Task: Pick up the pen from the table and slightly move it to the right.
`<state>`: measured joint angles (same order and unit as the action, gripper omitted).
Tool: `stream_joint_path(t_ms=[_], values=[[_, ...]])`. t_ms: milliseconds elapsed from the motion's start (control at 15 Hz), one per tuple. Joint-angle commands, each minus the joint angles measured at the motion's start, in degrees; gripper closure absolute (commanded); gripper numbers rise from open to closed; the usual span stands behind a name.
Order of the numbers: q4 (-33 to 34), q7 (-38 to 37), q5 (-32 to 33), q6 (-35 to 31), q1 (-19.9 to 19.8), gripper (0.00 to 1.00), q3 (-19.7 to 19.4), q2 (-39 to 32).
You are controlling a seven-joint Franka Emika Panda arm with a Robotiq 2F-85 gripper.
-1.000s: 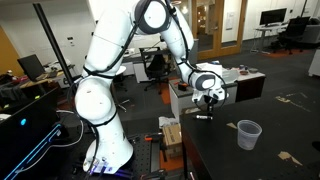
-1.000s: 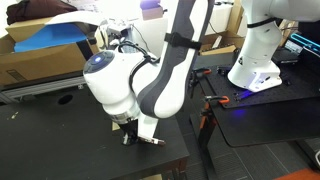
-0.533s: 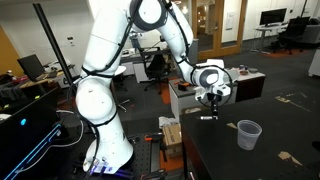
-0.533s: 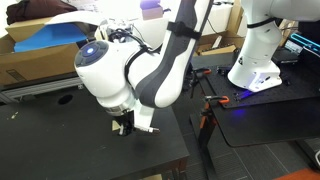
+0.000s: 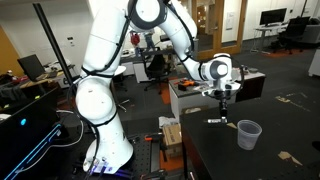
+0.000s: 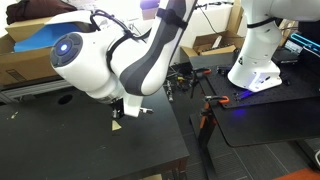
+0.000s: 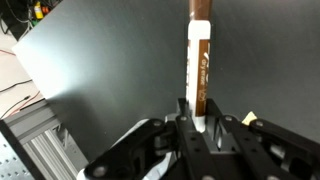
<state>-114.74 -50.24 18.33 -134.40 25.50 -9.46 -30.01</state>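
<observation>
My gripper carries the pen (image 5: 212, 121) low toward the clear plastic cup next and releases it on the bare, open tabletop between my gripper and the cup.
The pen (image 7: 199, 55) is a thin white stick with a brown far end, and it stands between my fingers in the wrist view. My gripper (image 7: 197, 122) is shut on its near end. In both exterior views the gripper (image 5: 217, 114) (image 6: 128, 111) holds the pen (image 5: 212, 121) (image 6: 143, 110) just over the dark table (image 5: 260, 165) (image 6: 60, 150), near the table's edge. The pen is lifted clear of the top.
A clear plastic cup (image 5: 248, 133) stands on the table beside the gripper. Small tan scraps (image 5: 290, 157) (image 6: 116, 124) (image 7: 250, 118) lie on the top. A grey desk with boxes (image 5: 190, 90) stands behind, and cardboard boxes (image 6: 40, 55) line the table's far side.
The gripper has carried the pen sideways across the table, toward the cup in an exterior view. The arm's wrist has swung along with it.
</observation>
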Motion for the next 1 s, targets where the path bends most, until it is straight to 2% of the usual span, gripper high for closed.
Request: stream_joint_path(t_ms=[0,267,733,800,933], values=[[6.84,0.97,2.71,8.23,-2.65,0.95,1.64,-2.49],[14.58,4.52,4.4,12.12,-5.19,0.95,2.45,-7.75],[24.71,7.52,5.45,13.96,-5.51,0.95,2.33,-14.24],[25.58,7.69,5.12,14.3,-5.42,0.54,2.42,-14.48],[27.01,7.75,4.73,14.39,-5.59,0.47,2.57,-14.79]])
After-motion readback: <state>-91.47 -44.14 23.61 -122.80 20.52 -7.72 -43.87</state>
